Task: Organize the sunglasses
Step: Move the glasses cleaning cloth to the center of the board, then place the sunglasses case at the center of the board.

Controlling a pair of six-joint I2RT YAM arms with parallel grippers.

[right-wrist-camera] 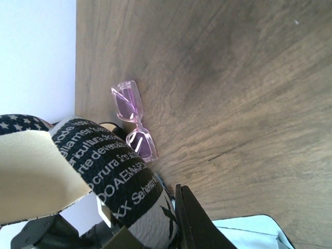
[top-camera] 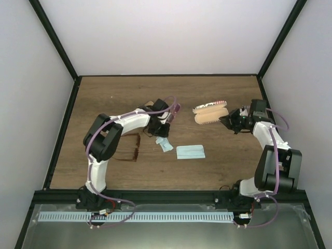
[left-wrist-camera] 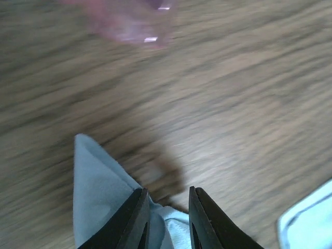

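My right gripper should next move down to the left in the top view and let go of the case, because bare wood beyond the flat cloth (right-wrist-camera: 204,190) is below there.
The sunglasses (top-camera: 129,148), with a thin dark brown frame, lie on the table left of centre, beside my left arm's forearm. My left gripper (top-camera: 161,134) is to their right, with its jaws nearly closed on a crumpled light blue cloth (top-camera: 165,144). In the left wrist view the cloth (left-wrist-camera: 98,192) is bunched between the fingers of this gripper (left-wrist-camera: 167,199). My right gripper (top-camera: 226,121) is shut on the right end of an open glasses case (top-camera: 210,113). In the right wrist view the printed case (right-wrist-camera: 104,161) fills the jaws of that gripper (right-wrist-camera: 155,228).
Pink translucent sunglasses (top-camera: 175,108) lie just beyond my left gripper; they also show in the right wrist view (right-wrist-camera: 135,122). A second flat light blue cloth (top-camera: 190,151) lies near the table's centre. Dark rails edge the table left and right.
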